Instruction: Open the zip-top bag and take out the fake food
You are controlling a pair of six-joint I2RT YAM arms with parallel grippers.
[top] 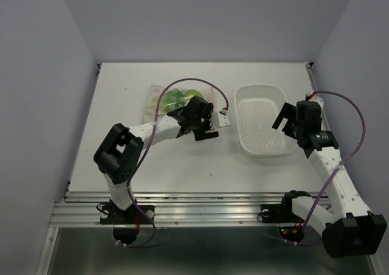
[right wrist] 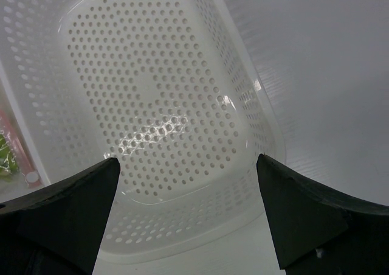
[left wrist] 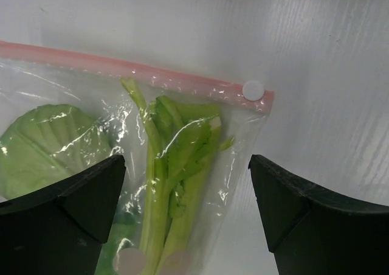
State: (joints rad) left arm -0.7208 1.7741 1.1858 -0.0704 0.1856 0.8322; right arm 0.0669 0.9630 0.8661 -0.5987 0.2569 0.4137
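The bag point(top: 163, 103) lies free and zipped shut, so my left gripper will go down next, fingers on both sides of the bagged stalk near the slider.
The zip-top bag point(top: 163, 103) lies flat at the back left of the table, its pink-red zip strip point(left wrist: 140, 74) shut, with a white slider point(left wrist: 253, 90) at the corner. Inside it is the fake food: a light-green cabbage head point(left wrist: 48, 147) and a pale green stalk with leaves point(left wrist: 167, 190). My left gripper point(top: 196, 114) hovers over the bag's corner near the slider. It is open and empty in the left wrist view point(left wrist: 187, 184), with the stalk between its fingers. My right gripper point(top: 283, 118) is open and empty over the basket, as the right wrist view point(right wrist: 188, 184) shows.
A white perforated oval basket point(top: 246, 142) stands right of the bag, with nothing in it; its floor fills the right wrist view point(right wrist: 152, 104). A purple cable loops over the bag from the left arm. Walls close in the table on three sides.
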